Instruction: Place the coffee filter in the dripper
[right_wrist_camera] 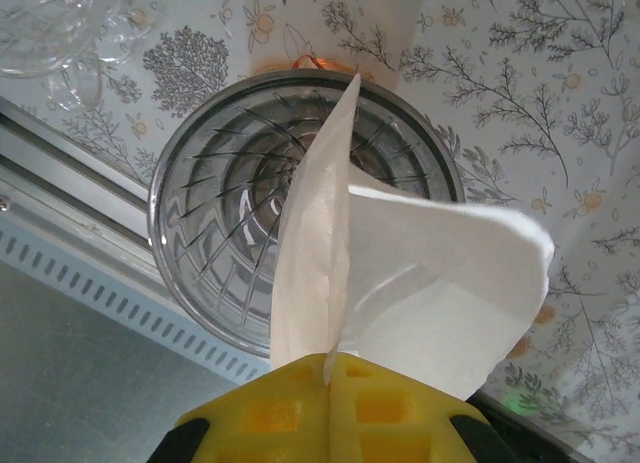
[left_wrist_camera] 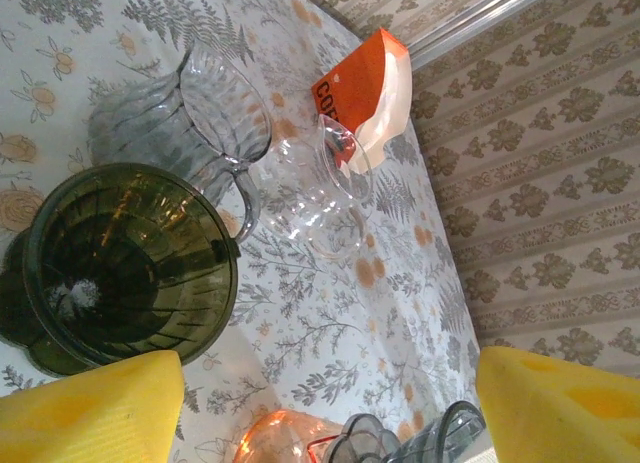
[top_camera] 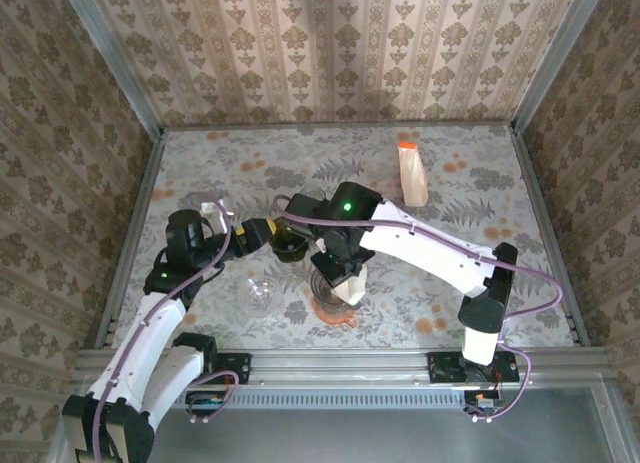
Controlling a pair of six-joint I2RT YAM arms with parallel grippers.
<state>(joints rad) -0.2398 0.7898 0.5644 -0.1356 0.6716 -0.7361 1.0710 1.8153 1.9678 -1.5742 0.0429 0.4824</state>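
The white filter's edge goes down with my right gripper toward the clear grey dripper's opening (top_camera: 324, 287) (right_wrist_camera: 250, 198) next for release there, since that opening lies below my gripper.
My right gripper (right_wrist_camera: 328, 368) is shut on the edge of a white paper coffee filter (right_wrist_camera: 420, 283). The folded filter hangs above a clear grey ribbed dripper (right_wrist_camera: 210, 203), its tip over the dripper's mouth. From above, the right gripper (top_camera: 338, 266) and filter (top_camera: 353, 284) hover over that dripper, which sits on an orange base (top_camera: 335, 311). My left gripper (left_wrist_camera: 325, 413) is open with nothing between its yellow fingers (left_wrist_camera: 90, 408). It hangs beside a dark green dripper (left_wrist_camera: 120, 268), and from above the left gripper (top_camera: 266, 232) is just left of it (top_camera: 292, 246).
A glass pitcher (left_wrist_camera: 200, 123) and a clear glass vessel (left_wrist_camera: 325, 183) stand behind the green dripper. An orange-topped filter packet (top_camera: 411, 173) lies at the back right. Another clear glass piece (top_camera: 262, 291) sits front left. The metal rail (right_wrist_camera: 90, 223) marks the near table edge.
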